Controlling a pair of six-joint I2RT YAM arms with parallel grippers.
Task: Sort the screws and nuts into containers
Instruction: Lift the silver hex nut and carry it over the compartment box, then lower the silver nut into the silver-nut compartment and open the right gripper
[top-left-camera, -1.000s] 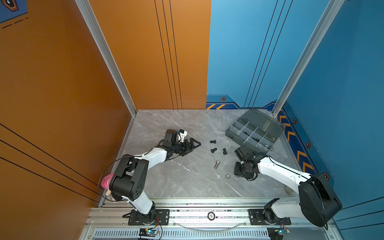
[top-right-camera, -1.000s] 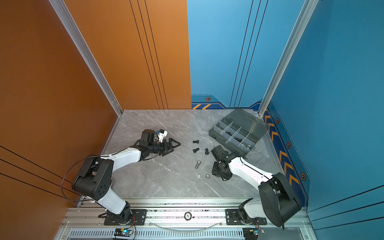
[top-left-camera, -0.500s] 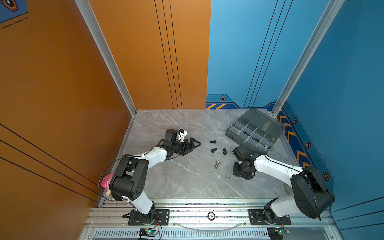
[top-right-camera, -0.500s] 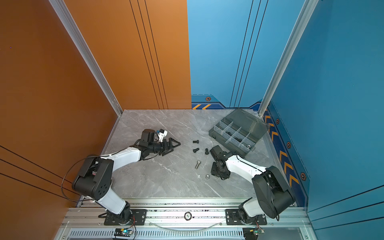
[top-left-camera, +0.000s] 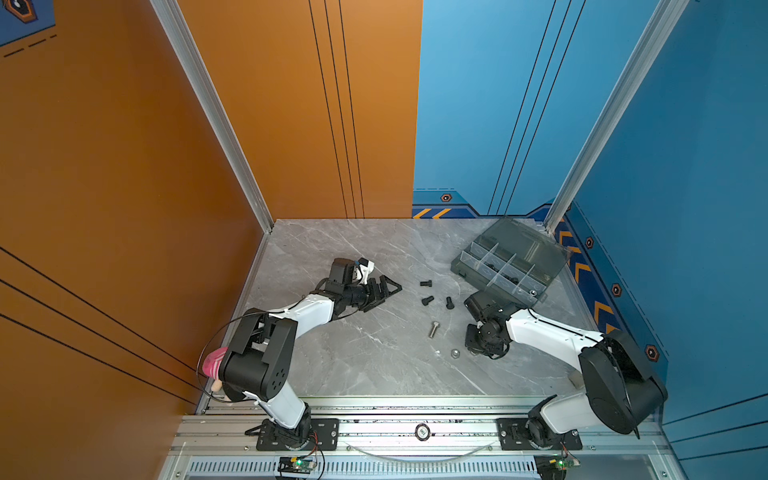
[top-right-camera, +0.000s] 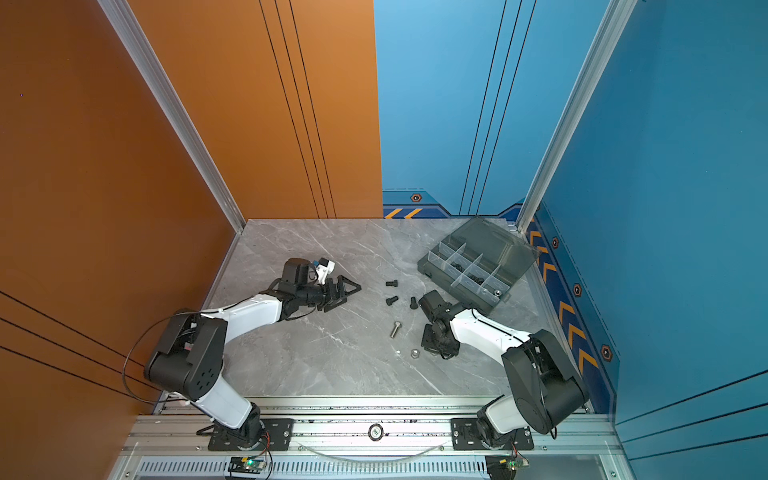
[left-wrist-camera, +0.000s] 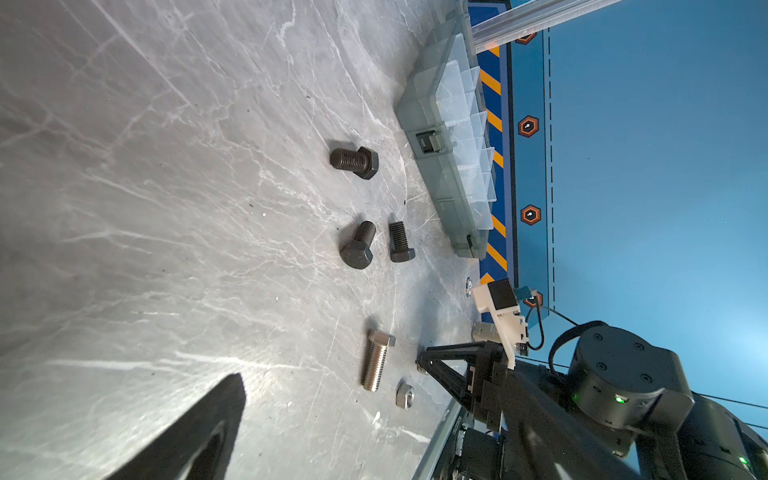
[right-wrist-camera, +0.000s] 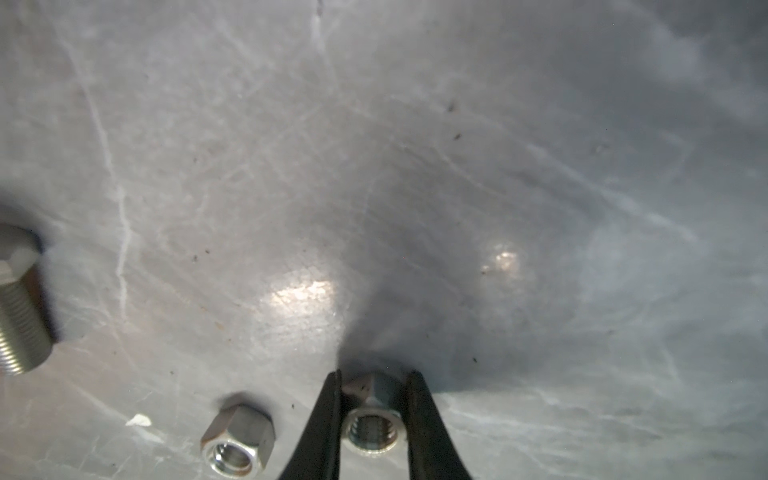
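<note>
I should raise my right gripper outward over the box's end section (top-right-camera: 496, 291) with the silver nut next and let go of the nut, because that section is farther outward than my gripper.
My right gripper (right-wrist-camera: 374, 388) is shut on a silver hex nut (right-wrist-camera: 371, 422) that rests on the marble table; in both top views it points down at the front right (top-left-camera: 482, 348). A second silver nut (right-wrist-camera: 237, 440) lies loose just beside it (top-left-camera: 455, 353). The silver screw (top-left-camera: 434, 329) and three black screws (top-left-camera: 427, 300) lie mid-table. The grey organiser box with the containers (top-left-camera: 478, 270) stands open at the back right. My left gripper (top-left-camera: 388, 293) is held raised at the centre left, open and empty, apart from the screws.
The box's tinted lid (top-left-camera: 528, 243) leans back toward the blue wall. Some dark pieces sit in its compartments. An orange wall bounds the left, and an aluminium rail (top-left-camera: 415, 409) runs along the front edge.
My right gripper's jaws have closed onto the silver nut, and the right arm has shifted slightly. The left arm has not moved.
</note>
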